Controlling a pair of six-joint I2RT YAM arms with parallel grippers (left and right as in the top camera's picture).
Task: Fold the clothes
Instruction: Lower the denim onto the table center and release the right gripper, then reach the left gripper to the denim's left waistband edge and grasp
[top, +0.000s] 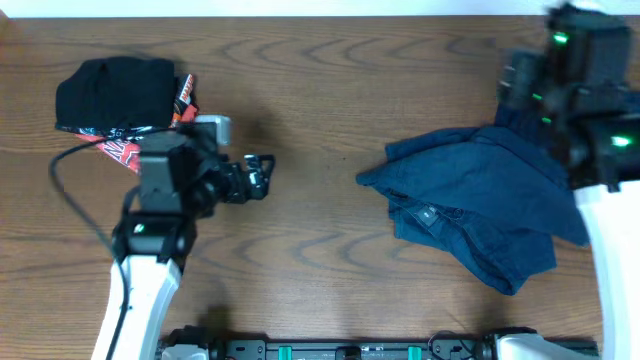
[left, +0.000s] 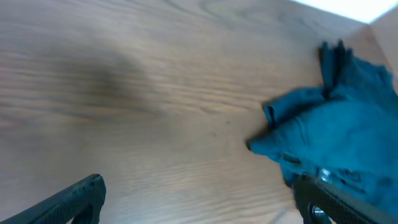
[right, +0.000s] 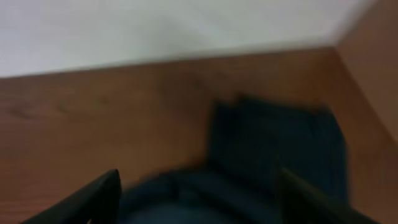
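The crumpled garment's pointed corner (top: 366, 180) (left: 256, 145) is below my left gripper and to its right in the overhead view, so my left gripper needs to move across and down onto that corner next.
A crumpled dark navy garment (top: 470, 200) with a small pale label patch (top: 428, 215) lies on the right half of the table. It also shows in the left wrist view (left: 329, 137) and, blurred, in the right wrist view (right: 273, 155). A folded dark garment (top: 115, 92) sits at the far left. My left gripper (top: 258, 178) is open and empty over bare wood, well left of the crumpled garment; its fingers (left: 199, 190) are spread wide. My right gripper (top: 520, 95) hovers over the garment's far right corner, with its fingers (right: 199, 186) open and holding nothing.
A red and orange patterned cloth (top: 125, 148) sticks out from under the folded dark garment. The wooden table (top: 320, 90) ends at a pale wall along the far edge. A black cable (top: 75, 195) loops beside the left arm.
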